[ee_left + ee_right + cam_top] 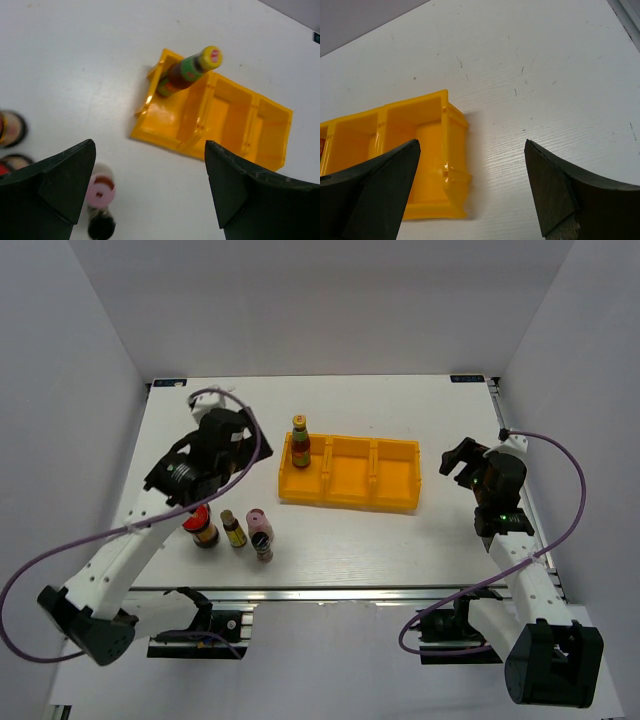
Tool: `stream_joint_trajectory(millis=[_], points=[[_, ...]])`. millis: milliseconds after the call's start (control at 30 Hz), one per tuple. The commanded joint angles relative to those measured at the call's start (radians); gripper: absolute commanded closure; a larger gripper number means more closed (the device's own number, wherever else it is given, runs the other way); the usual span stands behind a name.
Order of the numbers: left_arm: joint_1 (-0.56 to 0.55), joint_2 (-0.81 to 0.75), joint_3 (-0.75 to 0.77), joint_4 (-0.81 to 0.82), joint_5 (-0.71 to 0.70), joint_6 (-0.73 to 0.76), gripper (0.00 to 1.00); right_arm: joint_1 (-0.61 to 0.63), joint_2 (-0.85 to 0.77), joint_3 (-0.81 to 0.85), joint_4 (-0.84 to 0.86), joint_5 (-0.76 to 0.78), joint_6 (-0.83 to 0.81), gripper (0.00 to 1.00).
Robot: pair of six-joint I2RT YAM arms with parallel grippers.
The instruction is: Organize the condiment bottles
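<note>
The second slim bottle still stands outside the tray (pixel 395 502) beside the pink-capped bottle, so my left gripper moves back and down onto its cap next.
A slim yellow-capped bottle (pixel 300 440) stands in the left compartment of the yellow tray (pixel 395 502); it also shows in the left wrist view (pixel 187 74). On the table left of the tray stand a red-capped bottle (pixel 204 528), a slim brown-capped bottle (pixel 233 528) with a yellow label and the pink-capped bottle (pixel 260 534). My left gripper (pixel 228 440) is open and empty, high above them. Its view (pixel 150 146) shows the pink cap (pixel 101 192) and two bottles (pixel 12 128) at the left edge. My right gripper (pixel 462 458) is open and empty beside the tray's right end (pixel 437 150).
The tray's middle and right compartments hold nothing. The left arm partly covers the red-capped bottle in the top view. White walls enclose the table on three sides, and its metal front rail (pixel 350 592) runs along the near edge.
</note>
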Motion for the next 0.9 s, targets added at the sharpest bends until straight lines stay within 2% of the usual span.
stream_joint_trajectory(millis=[0,133,300,567,700,733,867], points=[[-0.004,-0.065,-0.105,-0.246,-0.112,-0.184,0.02,0.002,0.001,0.051,0.007,0.021,-0.011,0.11],[-0.004,-0.098,-0.183,-0.401,-0.115,-0.253,0.02,0.002,0.023,0.071,-0.036,0.058,0.003,0.11],[-0.004,-0.1,-0.255,-0.418,-0.07,-0.267,0.02,0.002,0.035,0.08,-0.035,-0.016,-0.02,0.11],[-0.004,-0.085,-0.311,-0.434,-0.113,-0.298,0.02,0.002,0.047,0.084,-0.041,-0.004,-0.018,0.11],[-0.004,-0.06,-0.322,-0.395,-0.094,-0.283,0.16,0.002,0.05,0.089,-0.05,-0.002,-0.018,0.11],[-0.004,-0.057,-0.323,-0.383,-0.092,-0.278,0.25,0.002,0.05,0.091,-0.05,0.002,-0.018,0.11],[-0.004,-0.063,-0.355,-0.339,-0.095,-0.257,0.29,0.002,0.046,0.089,-0.052,0.009,-0.017,0.11]])
